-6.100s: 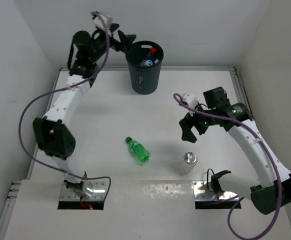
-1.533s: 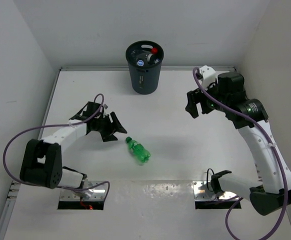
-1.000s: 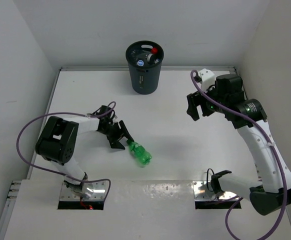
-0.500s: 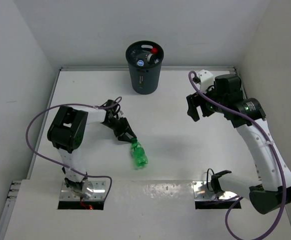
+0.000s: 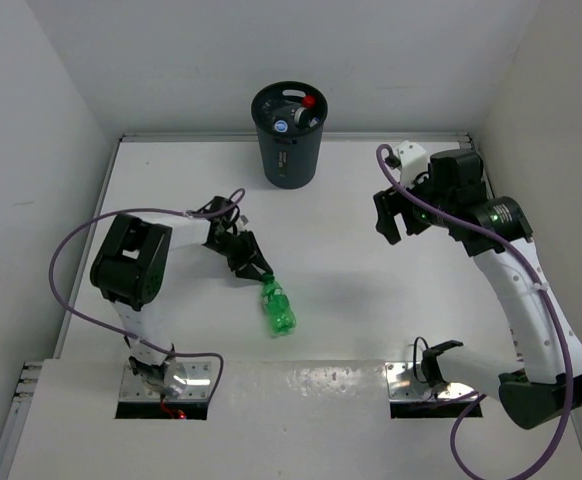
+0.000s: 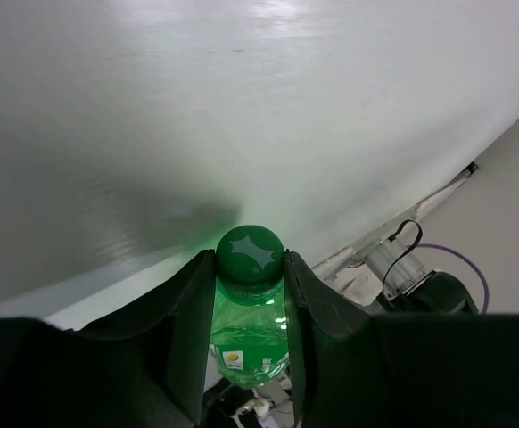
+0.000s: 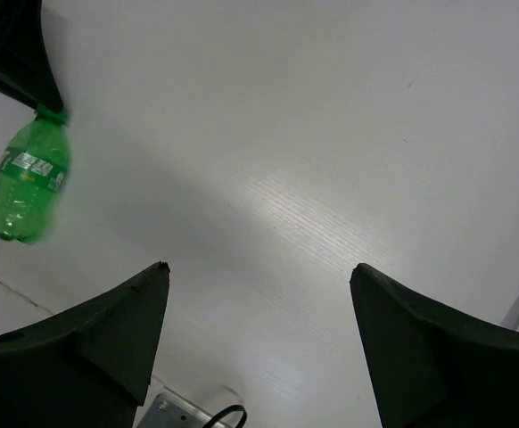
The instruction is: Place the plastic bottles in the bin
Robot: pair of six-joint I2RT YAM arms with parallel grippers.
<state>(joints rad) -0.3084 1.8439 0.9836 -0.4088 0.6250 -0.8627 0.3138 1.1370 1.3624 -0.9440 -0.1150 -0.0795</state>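
The green bottle goes up and outward in my left gripper over the bin's opening (image 5: 290,108) next for release inside, since that opening lies outward and higher.
A green plastic bottle (image 5: 278,310) lies on the white table near the front middle, its cap toward the back left. My left gripper (image 5: 260,279) is shut on the bottle's neck; in the left wrist view the green cap (image 6: 251,252) sits squeezed between both black fingers (image 6: 195,308). The same bottle shows at the left edge of the right wrist view as a green bottle (image 7: 21,178). The dark grey bin (image 5: 290,135) stands at the back middle with several bottles inside, one with a red cap (image 5: 309,101). My right gripper (image 5: 392,219) hangs open above the table's right side, holding nothing.
White walls enclose the table (image 5: 371,300) on the left, back and right. Purple cables loop off both arms. Metal base plates (image 5: 421,383) sit at the near edge.
My left gripper has reached the green bottle and shut on its neck; the bottle swung so its body points toward the front. The right arm barely moved.
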